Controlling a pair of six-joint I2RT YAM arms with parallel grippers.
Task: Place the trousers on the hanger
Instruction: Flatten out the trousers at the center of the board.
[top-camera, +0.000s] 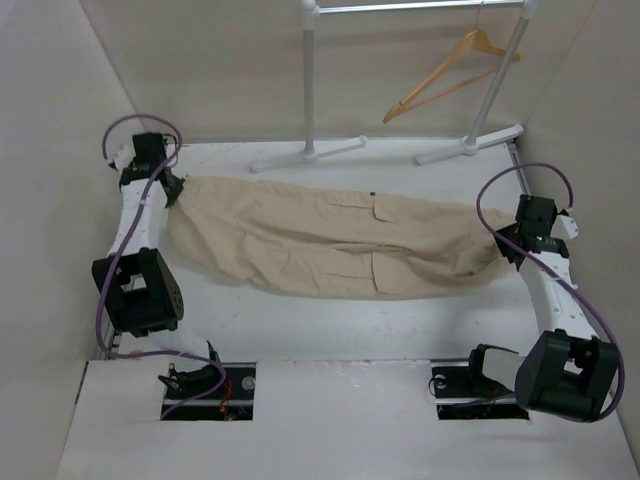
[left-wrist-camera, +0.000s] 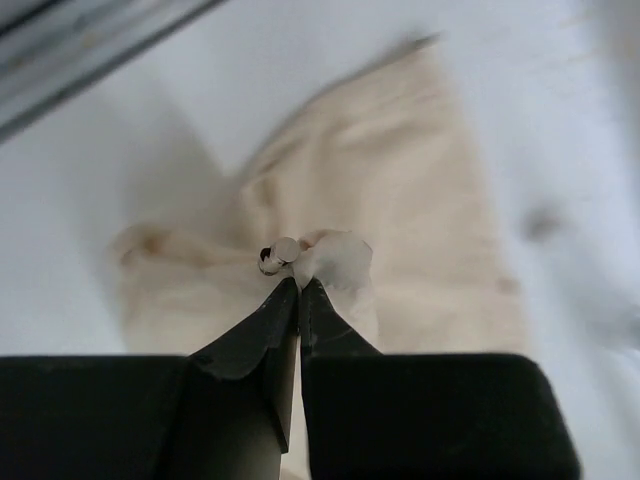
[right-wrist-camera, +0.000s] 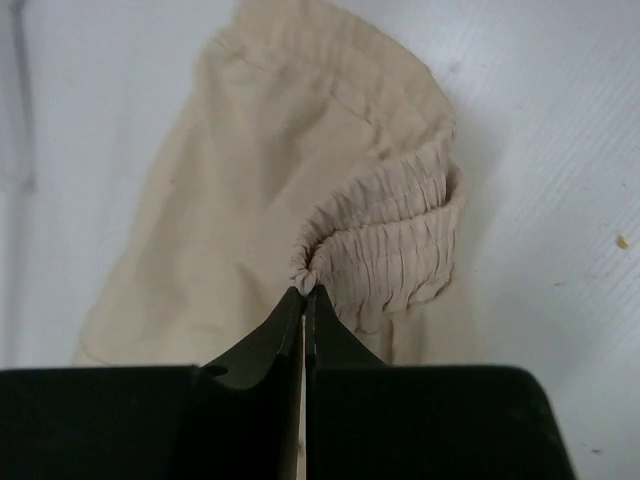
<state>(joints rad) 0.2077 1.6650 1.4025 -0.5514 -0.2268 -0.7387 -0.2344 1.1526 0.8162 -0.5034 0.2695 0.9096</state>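
Note:
I will next use my right gripper to lift the waistband away from my left gripper, because it is bunched. Then I will lower it back toward my base onto the table (top-camera: 516, 277).
The beige trousers (top-camera: 330, 245) lie stretched across the table between my two arms. My left gripper (top-camera: 170, 190) is shut on their left end, pinching cloth next to a small round cord stopper (left-wrist-camera: 335, 262). My right gripper (top-camera: 505, 245) is shut on the gathered elastic waistband (right-wrist-camera: 390, 230) at their right end. The trousers also fill the left wrist view (left-wrist-camera: 380, 180) and the right wrist view (right-wrist-camera: 270, 160). The orange-tan wooden hanger (top-camera: 450, 72) hangs tilted by its thin hook from the rack's top bar at the back right, apart from both grippers.
A white metal rack stands at the back: top bar (top-camera: 420, 6), left pole (top-camera: 309, 80), right slanted pole (top-camera: 500, 80), feet (top-camera: 310, 155) on the table. White walls close in left, right and back. Cable openings (top-camera: 208, 390) sit near the arm bases.

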